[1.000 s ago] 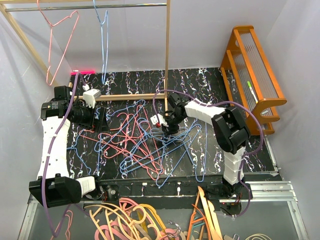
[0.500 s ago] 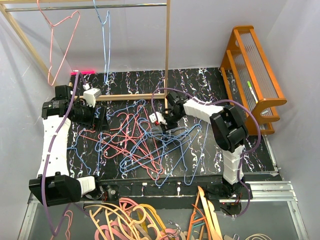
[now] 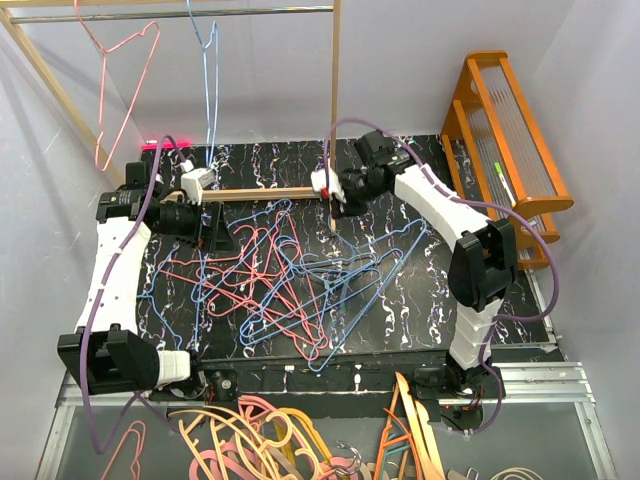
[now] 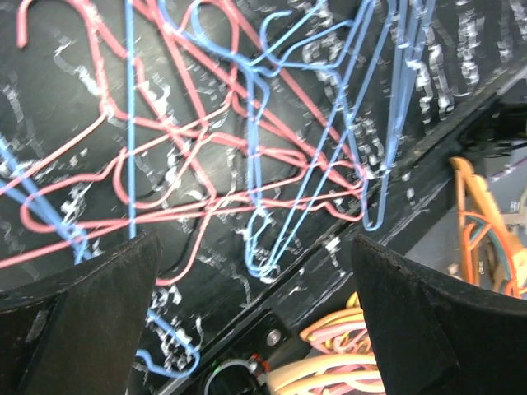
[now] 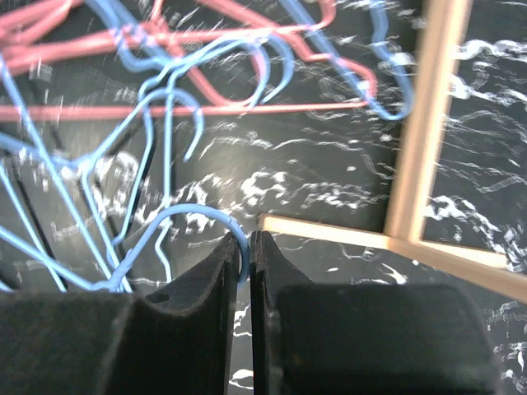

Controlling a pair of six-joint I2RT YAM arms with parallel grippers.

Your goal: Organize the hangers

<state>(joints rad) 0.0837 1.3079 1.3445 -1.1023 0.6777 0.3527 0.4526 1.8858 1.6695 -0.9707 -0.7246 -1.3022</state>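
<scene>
My right gripper rises next and carries the light blue hanger's hook over the base bar's end by the wooden post, to release it to my open, empty left gripper.
A tangle of pink-red and light blue wire hangers [image 3: 270, 285] lies on the black marbled table. My right gripper [image 3: 337, 192] is shut on the hook of a light blue hanger [image 5: 198, 207], pinched between the pads at the gripper's tips [image 5: 248, 247]. It hovers by the foot of the wooden post [image 3: 334, 150], at the far edge of the pile. My left gripper [image 3: 216, 232] stands wide open at the pile's left side, with nothing between its fingers [image 4: 99, 304]; hangers [image 4: 263, 164] lie below it. One pink hanger [image 3: 120, 85] and one blue hanger [image 3: 208, 85] hang on the rail [image 3: 250, 12].
The wooden frame's base bar [image 3: 270, 193] crosses the back of the table, and shows close to the right gripper [image 5: 428, 123]. An orange wooden rack [image 3: 510, 150] stands at the right. Thicker orange, pink and cream hangers [image 3: 260, 440] are heaped below the table's near edge.
The right gripper closed on the blue hanger's hook and moved back toward the wooden post, dragging that hanger with it. The left gripper shifted slightly back, still open.
</scene>
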